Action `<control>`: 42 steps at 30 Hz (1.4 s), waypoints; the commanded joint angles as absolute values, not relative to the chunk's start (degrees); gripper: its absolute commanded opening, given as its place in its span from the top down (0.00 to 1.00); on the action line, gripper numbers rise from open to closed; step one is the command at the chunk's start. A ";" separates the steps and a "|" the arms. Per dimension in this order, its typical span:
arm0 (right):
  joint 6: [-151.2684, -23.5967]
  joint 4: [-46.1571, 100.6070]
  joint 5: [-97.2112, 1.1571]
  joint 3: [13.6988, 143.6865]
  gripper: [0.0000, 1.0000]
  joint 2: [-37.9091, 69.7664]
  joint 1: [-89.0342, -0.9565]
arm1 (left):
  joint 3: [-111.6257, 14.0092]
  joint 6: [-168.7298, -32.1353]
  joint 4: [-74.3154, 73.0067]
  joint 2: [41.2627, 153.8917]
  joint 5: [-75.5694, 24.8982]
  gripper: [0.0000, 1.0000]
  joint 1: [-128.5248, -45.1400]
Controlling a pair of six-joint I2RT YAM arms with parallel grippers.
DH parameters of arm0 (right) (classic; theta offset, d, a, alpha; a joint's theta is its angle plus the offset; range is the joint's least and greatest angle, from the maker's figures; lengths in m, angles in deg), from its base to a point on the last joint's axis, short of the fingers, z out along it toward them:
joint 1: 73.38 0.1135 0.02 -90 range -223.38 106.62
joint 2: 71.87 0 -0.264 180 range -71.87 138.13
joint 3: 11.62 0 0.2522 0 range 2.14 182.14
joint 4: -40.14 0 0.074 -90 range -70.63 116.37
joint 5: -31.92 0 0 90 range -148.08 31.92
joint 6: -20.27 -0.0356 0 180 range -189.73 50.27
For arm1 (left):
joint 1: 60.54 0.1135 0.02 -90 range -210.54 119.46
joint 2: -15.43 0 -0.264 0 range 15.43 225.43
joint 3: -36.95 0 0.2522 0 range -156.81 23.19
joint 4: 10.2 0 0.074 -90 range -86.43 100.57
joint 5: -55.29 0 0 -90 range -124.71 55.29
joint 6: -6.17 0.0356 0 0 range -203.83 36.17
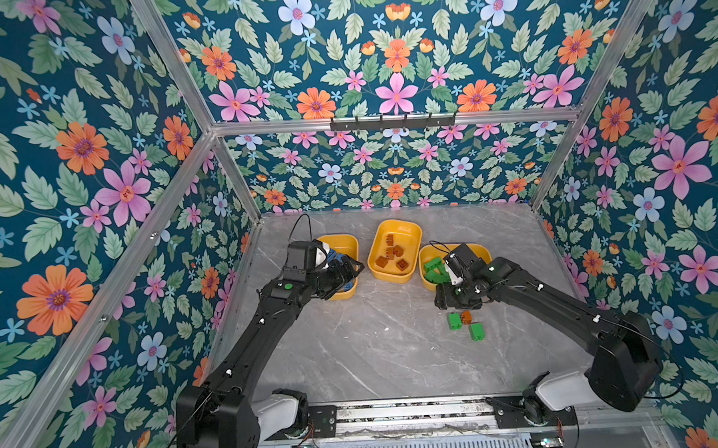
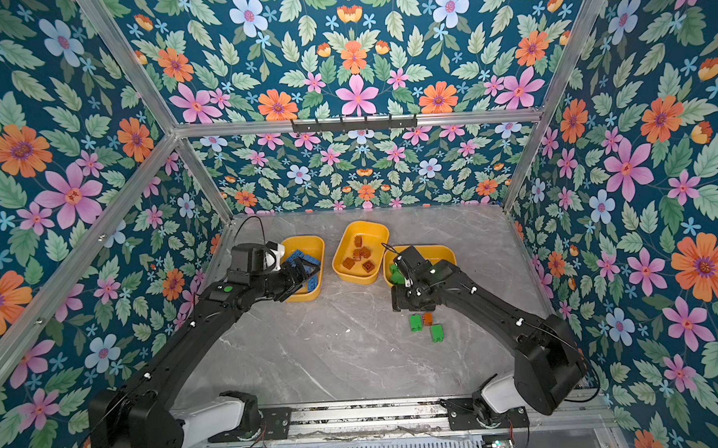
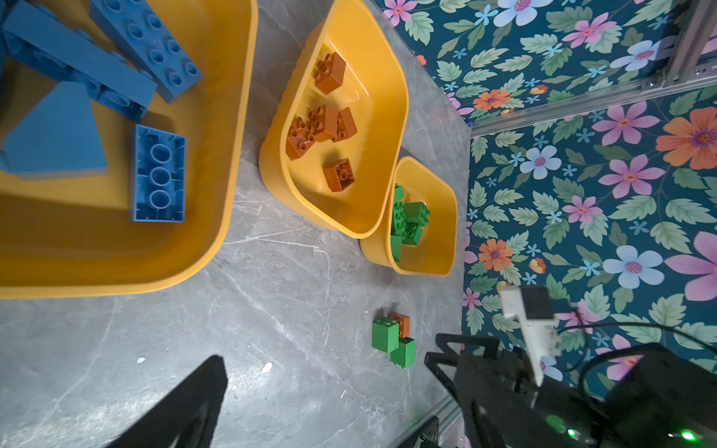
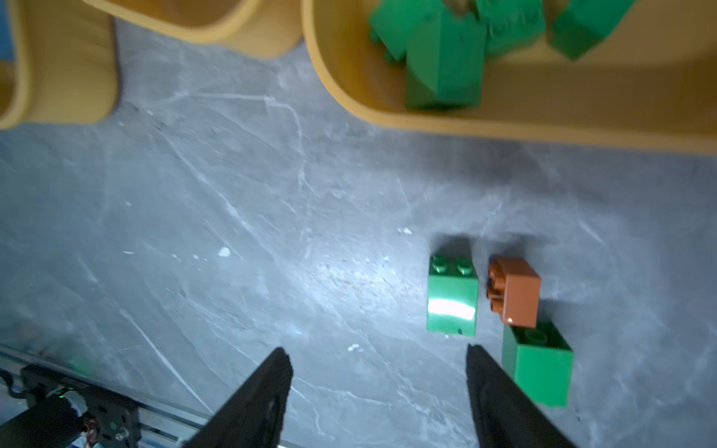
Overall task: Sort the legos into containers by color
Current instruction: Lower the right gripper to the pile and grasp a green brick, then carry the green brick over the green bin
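Note:
My right gripper lowers over the green lego next, open fingers straddling its sides, since the gap between it and the orange one leaves fingertip room.
Three yellow containers stand in a row at the back of the grey table. The left container (image 1: pixel 347 239) holds blue legos (image 3: pixel 159 174), the middle one (image 1: pixel 395 227) brownish orange legos (image 3: pixel 329 73), the right one (image 1: pixel 427 253) green legos (image 3: pixel 411 217). Two green legos (image 1: pixel 455 320) (image 1: pixel 475 331) and an orange lego (image 1: pixel 466 317) lie loose on the table in front of the right container. My right gripper (image 4: pixel 377 351) hangs open and empty just beside them, one fingertip (image 4: pixel 475 357) close to the nearer green lego (image 4: pixel 539 364). My left gripper (image 1: pixel 349 275) stands open over the blue container.
Floral walls with aluminium posts close in the table (image 1: pixel 355 358) on three sides. A metal rail (image 1: pixel 399 414) carrying both arm bases runs along the front edge. The right arm (image 3: pixel 543 388) shows in the left wrist view near the loose legos.

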State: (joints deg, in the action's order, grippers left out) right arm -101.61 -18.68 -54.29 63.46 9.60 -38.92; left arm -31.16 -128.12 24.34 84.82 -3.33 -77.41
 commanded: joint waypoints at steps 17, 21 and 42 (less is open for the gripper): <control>-104.30 -10.12 -58.03 55.66 0.48 17.48 -38.22 | -29.99 -131.12 18.93 85.07 -1.97 0.05 -80.32; -102.84 -10.60 -59.11 56.43 0.56 19.95 -38.23 | -29.07 -131.56 18.61 84.46 -1.84 0.05 -80.58; -92.55 -19.24 -56.56 75.36 0.76 14.25 -50.71 | -29.36 -132.99 16.21 86.05 -1.92 0.05 -82.60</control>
